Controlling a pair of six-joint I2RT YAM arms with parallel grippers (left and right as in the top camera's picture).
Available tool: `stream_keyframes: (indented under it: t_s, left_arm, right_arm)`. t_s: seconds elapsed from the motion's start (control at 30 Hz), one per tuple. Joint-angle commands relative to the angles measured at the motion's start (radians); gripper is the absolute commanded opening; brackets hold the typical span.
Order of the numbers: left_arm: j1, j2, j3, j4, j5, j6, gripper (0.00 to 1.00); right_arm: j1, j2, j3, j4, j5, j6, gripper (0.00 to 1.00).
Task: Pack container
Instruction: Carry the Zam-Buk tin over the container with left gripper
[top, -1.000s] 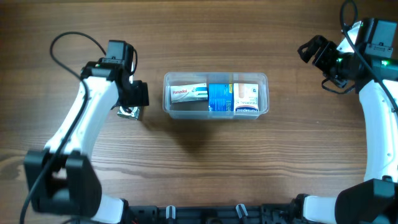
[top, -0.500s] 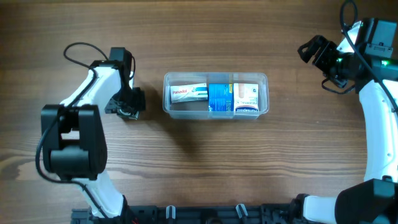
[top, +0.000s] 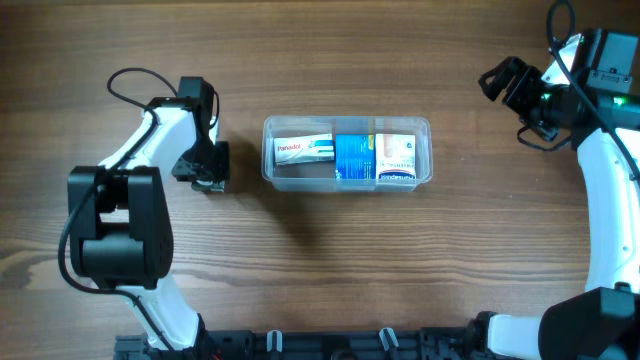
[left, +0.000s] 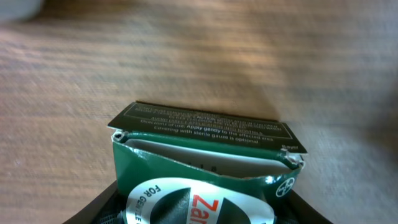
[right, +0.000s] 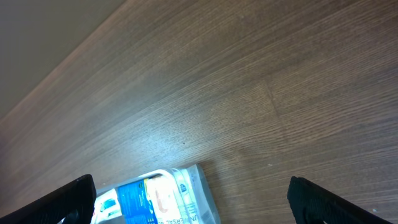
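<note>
I should next carry the green box with my left gripper up over the clear container's rim, then open above the blue box (top: 353, 157) to drop it there.
The clear container (top: 347, 122) lies mid-table and holds a white Panadol box (top: 303, 150), a blue box (top: 353, 157) and a white-and-orange box (top: 397, 155). Left of it, my left gripper (top: 207, 178) points down at the table. In the left wrist view a crumpled green box (left: 205, 155) fills the gap between the dark fingers, and my left gripper (left: 199, 211) is shut on it. My right gripper (top: 512, 100) hovers open at the far right, holding nothing. In the right wrist view, my right gripper (right: 193, 202) frames the container's end (right: 202, 190) below.
Bare wooden tabletop (top: 330, 250) surrounds the container on all sides. The left arm's black cable (top: 130, 80) loops above its wrist. The right arm's forearm runs down the right edge (top: 610, 220).
The left arm reached forward and down while its gripper stayed over the green box. Its jaws narrowed onto the box. The right arm has not moved.
</note>
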Motion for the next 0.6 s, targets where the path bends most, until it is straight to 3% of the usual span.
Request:
stream_keyframes:
  t_s: [0.0,0.23,0.37,0.57]
  left_arm:
    - [-0.051,-0.115,0.015,-0.034,0.002,-0.01,0.42]
    - [-0.192,-0.345,0.087,-0.09,0.0,-0.013,0.45]
    - [-0.266,-0.415,0.087,-0.04,0.001,-0.014,0.45]
    - [-0.404,-0.407,0.086,0.095,0.002,-0.061,0.37]
  right_arm:
    - [0.0,-0.024,0.002,0.004,-0.015,0.006,1.0]
    - [0.0,-0.024,0.002,0.004,-0.015,0.006,1.0]
    - [0.0,-0.024,0.002,0.004,-0.015,0.006,1.0]
    - [0.0,-0.024,0.002,0.004,-0.015,0.006,1.0]
